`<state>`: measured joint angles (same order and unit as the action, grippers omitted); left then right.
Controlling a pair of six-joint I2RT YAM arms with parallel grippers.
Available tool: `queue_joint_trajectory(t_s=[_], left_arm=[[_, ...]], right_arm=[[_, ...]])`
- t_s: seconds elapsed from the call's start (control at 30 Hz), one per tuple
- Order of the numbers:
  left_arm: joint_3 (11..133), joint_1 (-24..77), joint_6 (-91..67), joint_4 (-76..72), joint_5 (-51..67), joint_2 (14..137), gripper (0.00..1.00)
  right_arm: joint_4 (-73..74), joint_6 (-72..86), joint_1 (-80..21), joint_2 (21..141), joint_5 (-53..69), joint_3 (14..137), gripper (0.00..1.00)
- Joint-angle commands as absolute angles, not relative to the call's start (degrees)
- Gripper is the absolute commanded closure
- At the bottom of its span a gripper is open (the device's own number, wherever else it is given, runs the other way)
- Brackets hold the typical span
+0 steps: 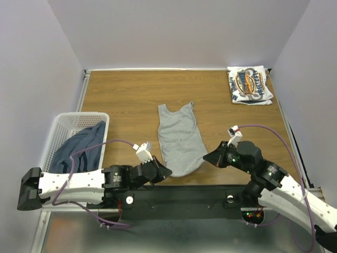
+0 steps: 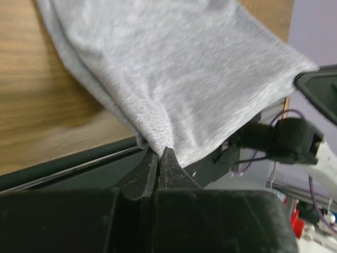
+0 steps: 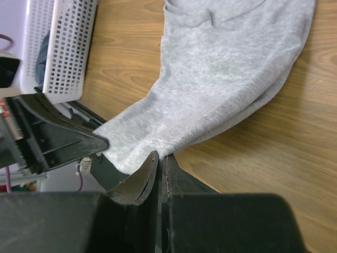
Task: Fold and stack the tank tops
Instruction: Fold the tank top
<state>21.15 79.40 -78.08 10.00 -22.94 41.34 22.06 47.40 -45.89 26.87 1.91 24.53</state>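
My left gripper should next carry the still lengthwise tank top's hem corner outward over the grey cloth to the strap nearer the basket and release it there.
A light grey tank top lies lengthwise in the middle of the table, straps toward the far side. My left gripper is shut on its near left hem corner. At the near right hem corner my right gripper is shut on the cloth as well. The hem sags just short of the table's near edge between the two grippers. A folded white tank top with a blue-and-orange logo rests at the far right corner. The dark slate blue tank top is bunched inside the basket.
A white lattice basket stands at the left edge of the table, also visible in the right wrist view as a basket. The black rail runs along the near edge, between the arm bases.
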Motion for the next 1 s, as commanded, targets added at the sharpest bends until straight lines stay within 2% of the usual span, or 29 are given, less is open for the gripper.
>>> queue_joint_trajectory(t_s=[0.0, 0.17, 0.3, 0.53, 0.7, 0.97], left_arm=[[30.4, 80.0, -77.8, 14.3, -33.8, 44.8, 1.00], [36.5, 76.7, -72.2, 13.6, -40.5, 44.8, 1.00], [36.5, 65.6, -64.0, 5.7, -35.0, 45.3, 1.00], [36.0, 54.1, -54.9, -4.9, -25.6, 51.6, 1.00], [37.4, 49.1, -52.8, -9.3, -22.6, 55.0, 1.00], [39.8, 39.5, -49.8, -16.2, -15.9, 64.6, 1.00]], right_arm=[[24.1, 44.4, -46.3, 30.1, -3.2, 33.4, 1.00], [23.8, 39.5, -46.3, 40.0, -12.3, 40.5, 1.00], [21.4, 36.4, -46.3, 46.8, -14.9, 44.1, 0.99], [16.4, 31.6, -46.1, 56.3, -20.6, 49.4, 0.99], [13.2, 29.7, -43.7, 62.5, -20.7, 52.2, 0.99], [8.4, 28.1, -35.7, 73.3, -13.1, 55.8, 0.99]])
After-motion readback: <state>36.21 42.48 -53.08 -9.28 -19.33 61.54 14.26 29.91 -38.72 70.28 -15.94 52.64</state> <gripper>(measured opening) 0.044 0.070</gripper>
